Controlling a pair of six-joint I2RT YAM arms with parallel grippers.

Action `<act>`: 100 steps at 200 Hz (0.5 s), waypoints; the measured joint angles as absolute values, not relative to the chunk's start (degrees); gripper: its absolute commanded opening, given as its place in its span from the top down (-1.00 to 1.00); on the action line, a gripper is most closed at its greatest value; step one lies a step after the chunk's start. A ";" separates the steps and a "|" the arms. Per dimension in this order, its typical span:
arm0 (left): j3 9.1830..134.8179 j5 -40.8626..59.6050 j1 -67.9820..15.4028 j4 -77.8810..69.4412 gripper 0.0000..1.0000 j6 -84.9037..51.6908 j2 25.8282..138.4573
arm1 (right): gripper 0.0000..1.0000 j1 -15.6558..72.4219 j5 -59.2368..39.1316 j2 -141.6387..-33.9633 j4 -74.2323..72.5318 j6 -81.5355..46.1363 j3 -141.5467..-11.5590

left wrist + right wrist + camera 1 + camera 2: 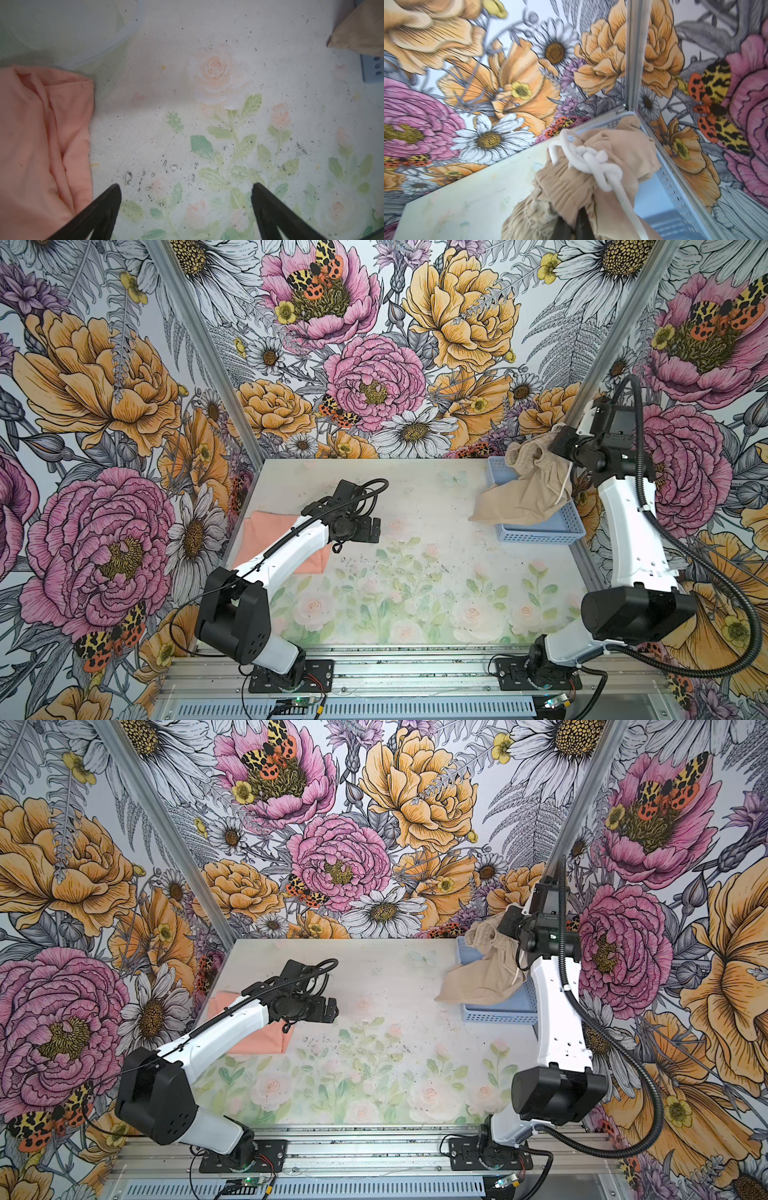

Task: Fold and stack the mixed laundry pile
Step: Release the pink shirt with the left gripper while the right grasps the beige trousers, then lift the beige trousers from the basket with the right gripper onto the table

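The bare tabletop beside the folded T-shirt fits the shorts (528, 489), so my right gripper will next move back and down over it and release the elastic waistband.
The folded peach-pink T-shirt (264, 533) (270, 1040) lies at the table's left side, partly under my left arm, and its edge also shows in the left wrist view (41, 135). My left gripper (374, 529) (330, 1006) (186, 186) hovers open and empty over bare table just right of it. The beige shorts (528, 489) (486, 973) (571, 187) hang from my right gripper (559, 443) (507, 923) (574, 220), which is shut on their gathered waist by the knotted white drawstring (591, 162). Their lower part drapes over the basket's left rim onto the table.
The light blue perforated basket (540, 535) (498, 1017) (675, 187) stands in the back right corner under the shorts, and its corner shows in the left wrist view (372, 70). Floral walls and an aluminium post (633, 62) close in behind the right gripper.
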State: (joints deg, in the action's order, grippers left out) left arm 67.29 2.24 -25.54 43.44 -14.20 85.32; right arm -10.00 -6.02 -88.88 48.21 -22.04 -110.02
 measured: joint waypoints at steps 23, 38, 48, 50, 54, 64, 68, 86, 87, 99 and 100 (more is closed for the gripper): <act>67.29 2.22 -25.61 43.42 -0.97 -14.81 83.77 | 1.00 -9.89 -9.89 -88.27 50.43 -22.90 -117.91; 67.29 2.22 -25.65 43.42 -0.98 -15.11 82.78 | 1.00 -9.10 -12.38 -88.18 51.92 -23.31 -123.11; 67.29 2.22 -25.65 43.42 -0.98 -15.22 82.21 | 1.00 -8.12 -13.58 -88.18 53.10 -23.55 -126.56; 67.29 2.22 -25.65 43.42 -0.98 -15.27 82.13 | 1.00 -7.88 -13.91 -88.18 53.30 -23.55 -127.28; 67.29 2.22 -25.65 43.40 -0.98 -15.31 81.89 | 1.00 -7.38 -14.33 -88.18 53.91 -23.62 -128.84; 67.29 2.22 -25.65 43.42 -0.98 -15.55 81.41 | 1.00 -6.31 -15.44 -88.18 55.13 -23.86 -132.38; 67.29 2.22 -25.65 43.42 -0.98 -15.64 81.21 | 1.00 -5.87 -15.90 -88.18 55.66 -24.01 -133.99; 67.29 2.22 -25.65 43.42 -0.98 -16.14 80.31 | 1.00 -4.21 -17.98 -88.16 57.10 -24.64 -140.09; 67.29 2.22 -25.65 43.42 -0.98 -16.16 80.27 | 1.00 -4.14 -18.02 -88.16 57.12 -24.69 -140.27; 67.29 2.22 -25.65 43.42 -0.98 -16.32 79.70 | 1.00 -2.96 -19.20 -87.68 57.25 -25.04 -142.34; 67.29 2.22 -25.65 43.42 -0.97 -16.34 79.66 | 1.00 -2.85 -19.25 -87.61 57.25 -25.06 -142.39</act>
State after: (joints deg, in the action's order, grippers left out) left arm 67.29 2.22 -25.65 43.42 -16.34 79.66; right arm -2.85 -19.25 -87.61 57.25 -25.06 -142.39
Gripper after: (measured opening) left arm 0.989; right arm 0.056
